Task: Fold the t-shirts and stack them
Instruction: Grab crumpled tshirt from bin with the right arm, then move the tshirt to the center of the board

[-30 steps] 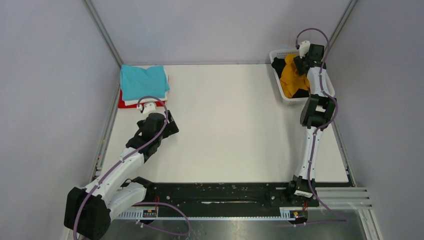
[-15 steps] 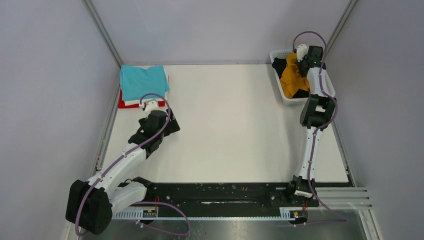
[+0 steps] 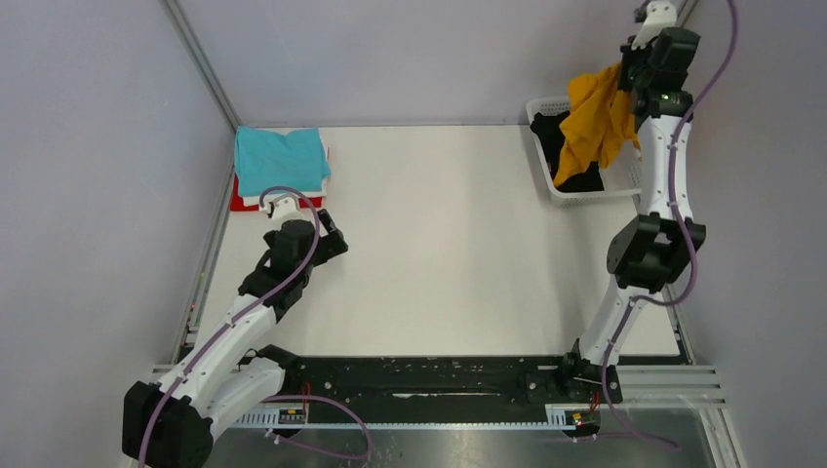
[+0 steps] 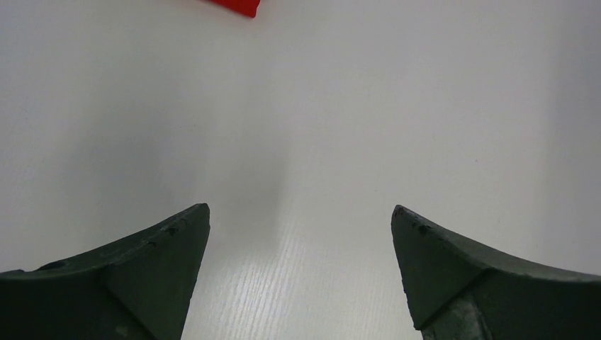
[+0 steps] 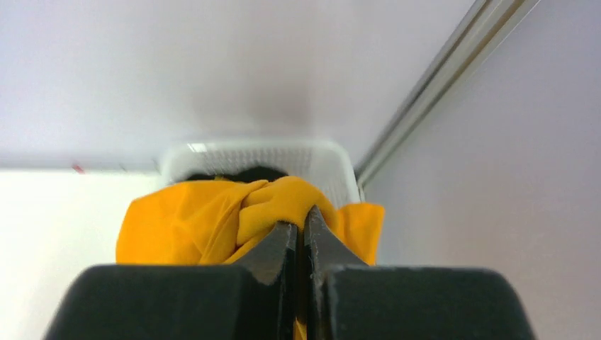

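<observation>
The robot's right gripper will next carry the mustard-orange t-shirt away from the basket (image 3: 624, 180), back and down over the middle of the table, to let it go where the tabletop is clear.
My right gripper (image 3: 629, 78) (image 5: 300, 225) is shut on the mustard-orange t-shirt (image 3: 595, 122) (image 5: 212, 219) and holds it high, so the cloth hangs down over the white basket (image 3: 624, 180). A black t-shirt (image 3: 583, 180) lies in that basket, partly hidden. At the back left a folded teal t-shirt (image 3: 280, 158) tops a stack, with a white edge (image 3: 255, 201) and a red t-shirt (image 3: 239, 203) (image 4: 237, 6) showing under it. Just in front of the stack my left gripper (image 3: 327, 244) (image 4: 301, 219) hovers open over bare table, nothing between its fingers.
The basket (image 5: 319, 159) stands in the back right corner against the enclosure's walls and metal corner post (image 5: 425, 85). The white table (image 3: 449, 244) stretches between the two arms. A black rail (image 3: 429, 375) runs along the near edge.
My right gripper closed on the mustard-orange t-shirt in the basket and lifted it well above the basket. The left arm shifted slightly back toward its base, still open.
</observation>
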### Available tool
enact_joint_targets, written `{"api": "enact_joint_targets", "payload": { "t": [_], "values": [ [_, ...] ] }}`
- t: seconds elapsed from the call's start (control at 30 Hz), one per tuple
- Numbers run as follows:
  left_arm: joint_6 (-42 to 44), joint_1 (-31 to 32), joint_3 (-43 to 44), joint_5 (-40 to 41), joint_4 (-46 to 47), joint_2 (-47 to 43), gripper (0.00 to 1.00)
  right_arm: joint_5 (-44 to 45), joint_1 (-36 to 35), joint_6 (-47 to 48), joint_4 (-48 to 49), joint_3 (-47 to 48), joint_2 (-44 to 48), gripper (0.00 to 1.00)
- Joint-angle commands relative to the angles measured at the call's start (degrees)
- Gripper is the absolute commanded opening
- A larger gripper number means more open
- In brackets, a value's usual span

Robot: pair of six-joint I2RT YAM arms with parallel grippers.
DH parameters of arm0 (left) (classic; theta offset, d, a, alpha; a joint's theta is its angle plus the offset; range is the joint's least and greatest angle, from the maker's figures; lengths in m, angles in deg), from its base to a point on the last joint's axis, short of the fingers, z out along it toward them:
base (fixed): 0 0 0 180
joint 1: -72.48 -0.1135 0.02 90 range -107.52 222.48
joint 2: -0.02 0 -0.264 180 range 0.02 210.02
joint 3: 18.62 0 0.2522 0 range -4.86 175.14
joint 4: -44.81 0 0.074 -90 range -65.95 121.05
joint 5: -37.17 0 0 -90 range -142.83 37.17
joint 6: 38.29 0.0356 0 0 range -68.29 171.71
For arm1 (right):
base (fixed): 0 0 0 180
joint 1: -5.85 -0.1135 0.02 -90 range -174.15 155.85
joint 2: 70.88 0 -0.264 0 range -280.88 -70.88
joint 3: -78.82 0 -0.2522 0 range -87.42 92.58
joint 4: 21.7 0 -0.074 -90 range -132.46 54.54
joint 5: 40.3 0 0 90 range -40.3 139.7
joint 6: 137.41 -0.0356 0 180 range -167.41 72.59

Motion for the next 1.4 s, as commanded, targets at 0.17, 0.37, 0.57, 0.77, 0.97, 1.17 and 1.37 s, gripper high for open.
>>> {"api": "enact_joint_targets", "payload": {
  "t": [0.17,0.37,0.57,0.77,0.97,1.17,1.37],
  "values": [
    [-0.69,0.14,-0.49,-1.10,2.18,-1.36,0.99,-14.45,-0.47,-15.16,7.73,-1.91,16.95,0.00],
    [-1.73,0.14,-0.53,-1.71,1.23,-2.77,0.99,-24.25,-2.74,-21.05,-0.67,6.79,18.91,0.00],
    [-4.15,0.15,-1.17,-4.16,-0.72,-5.72,0.99,-26.13,-13.88,-19.77,-10.87,7.36,22.89,0.00],
    [-5.38,0.14,-0.93,-6.08,-5.21,-8.60,0.99,-8.23,-29.21,-22.30,-15.54,-5.31,29.12,0.00],
    [-6.38,0.14,-2.69,-6.64,-9.40,-16.27,0.99,10.69,-39.99,-28.61,-8.80,-26.86,40.03,0.00],
    [-8.24,0.12,-5.71,-8.69,-10.79,-23.29,0.99,16.98,-47.97,-33.13,-10.39,-35.55,45.24,0.00],
    [-8.80,0.12,-5.99,-10.14,-11.60,-22.71,0.99,15.51,-51.07,-37.45,-11.55,-35.26,38.52,0.00]
  ]
}}
